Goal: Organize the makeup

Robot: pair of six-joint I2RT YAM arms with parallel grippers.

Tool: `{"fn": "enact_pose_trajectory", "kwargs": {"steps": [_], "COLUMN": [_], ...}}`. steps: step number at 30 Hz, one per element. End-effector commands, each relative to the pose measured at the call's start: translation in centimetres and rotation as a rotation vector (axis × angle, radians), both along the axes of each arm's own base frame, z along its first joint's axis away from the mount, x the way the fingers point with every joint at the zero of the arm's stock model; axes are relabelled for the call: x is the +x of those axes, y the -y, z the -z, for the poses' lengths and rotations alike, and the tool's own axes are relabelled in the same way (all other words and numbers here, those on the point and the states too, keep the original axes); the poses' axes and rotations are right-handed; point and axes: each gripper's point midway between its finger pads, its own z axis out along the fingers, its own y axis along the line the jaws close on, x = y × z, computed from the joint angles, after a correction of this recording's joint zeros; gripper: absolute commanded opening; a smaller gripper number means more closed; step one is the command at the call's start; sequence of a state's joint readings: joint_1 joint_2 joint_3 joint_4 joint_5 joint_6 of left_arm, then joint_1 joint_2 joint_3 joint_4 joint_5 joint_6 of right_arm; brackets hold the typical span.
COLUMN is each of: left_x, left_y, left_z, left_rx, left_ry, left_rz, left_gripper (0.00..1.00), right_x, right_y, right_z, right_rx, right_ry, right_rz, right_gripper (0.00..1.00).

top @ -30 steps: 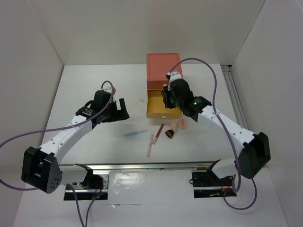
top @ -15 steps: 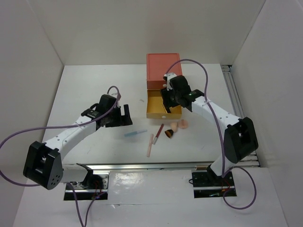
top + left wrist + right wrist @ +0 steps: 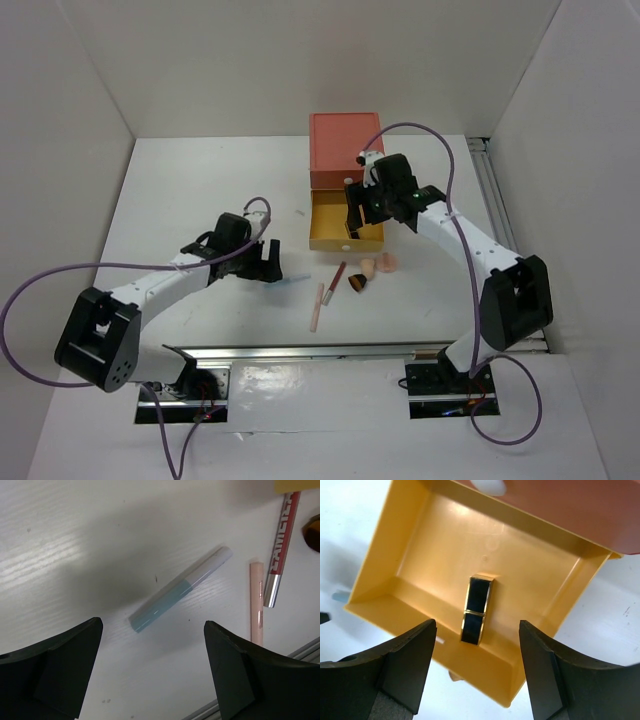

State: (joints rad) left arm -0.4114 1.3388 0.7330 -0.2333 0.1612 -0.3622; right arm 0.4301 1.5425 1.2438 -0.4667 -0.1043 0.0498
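Observation:
The blue mascara tube lies slanted below my left gripper's fingers and to their right in the top view. Next I need to turn my left gripper and lower it onto the blue mascara tube's middle (image 3: 288,280) (image 3: 186,586).
A blue mascara tube lies on the white table just ahead of my open, empty left gripper (image 3: 152,670); in the top view the left gripper (image 3: 268,262) covers part of that mascara tube. A pink pencil (image 3: 256,605), a red and silver tube (image 3: 280,550), a brush (image 3: 357,284) and two peach sponges (image 3: 377,265) lie near the table's middle. My right gripper (image 3: 477,670) hangs open and empty over the yellow drawer (image 3: 380,575), where a black and gold lipstick (image 3: 477,610) lies. The other makeup is out of view.
The yellow drawer (image 3: 325,243) is pulled out of the coral box (image 3: 345,150) at the back centre. A metal rail (image 3: 320,350) runs along the table's near edge. White walls stand on three sides.
My left gripper has moved right and nearer, up to the blue mascara tube. My right wrist has shifted a little right and back, staying over the yellow drawer.

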Motion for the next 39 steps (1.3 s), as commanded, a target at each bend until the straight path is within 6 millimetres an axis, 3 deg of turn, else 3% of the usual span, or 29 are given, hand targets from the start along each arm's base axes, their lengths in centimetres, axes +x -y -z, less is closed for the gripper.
{"fn": "enact_pose_trajectory", "kwargs": {"steps": [1,4,8,11,15,17,20,24,25,30,34,36,37,39], "left_x": [2.3,1.7,2.8,1.2,1.5,0.2,-0.7,-3.4,-3.5,-4.3,-6.5,-7.1,-6.5,-5.5], "left_y": [1.7,2.4,2.6,3.4,3.4,3.3,3.9,3.0,2.4,1.1,-0.5,-1.8,-1.6,-2.1], "left_z": [-0.9,1.0,2.5,4.2,4.3,4.9,5.5,8.4,8.7,8.4,8.3,7.5,6.4,3.8], "left_rx": [-0.019,0.012,0.102,0.125,0.255,0.292,0.297,0.36,0.386,0.497,0.53,0.569,0.563,0.562], "left_ry": [0.148,0.115,0.068,0.014,0.047,-0.001,-0.034,-0.142,-0.153,-0.186,-0.221,-0.23,-0.215,-0.156], "left_rz": [0.15,0.21,0.17,0.186,0.131,0.112,0.102,0.071,0.049,-0.054,-0.102,-0.169,-0.195,-0.272], "left_gripper": [0.96,0.96,0.88,0.83,0.74,0.66,0.63,0.51,0.44,0.27,0.14,0.11,0.02,0.0], "right_x": [-1.2,-1.5,-2.3,-2.0,-1.5,-1.5,-1.6,-1.8,-2.0,-2.1,-2.3,-2.4,-2.2,-2.4], "right_y": [-0.4,0.2,0.4,1.4,3.0,3.8,5.0,6.2,6.2,7.5,7.9,7.9,7.9,7.7], "right_z": [-2.7,-3.3,-4.8,-5.3,-5.4,-5.5,-5.3,-5.9,-5.5,-6.3,-6.3,-6.7,-6.9,-7.3], "right_rx": [0.059,0.069,0.11,0.134,0.169,0.194,0.217,0.245,0.243,0.268,0.276,0.278,0.287,0.295], "right_ry": [0.024,0.03,0.059,0.061,0.046,0.036,0.024,0.041,0.032,0.051,0.057,0.068,0.074,0.08], "right_rz": [-0.019,-0.003,-0.011,0.03,0.089,0.106,0.132,0.147,0.148,0.169,0.184,0.183,0.187,0.177], "right_gripper": [0.74,0.74,0.74,0.74,0.74,0.74,0.74,0.74,0.74,0.74,0.74,0.74,0.74,0.74]}}
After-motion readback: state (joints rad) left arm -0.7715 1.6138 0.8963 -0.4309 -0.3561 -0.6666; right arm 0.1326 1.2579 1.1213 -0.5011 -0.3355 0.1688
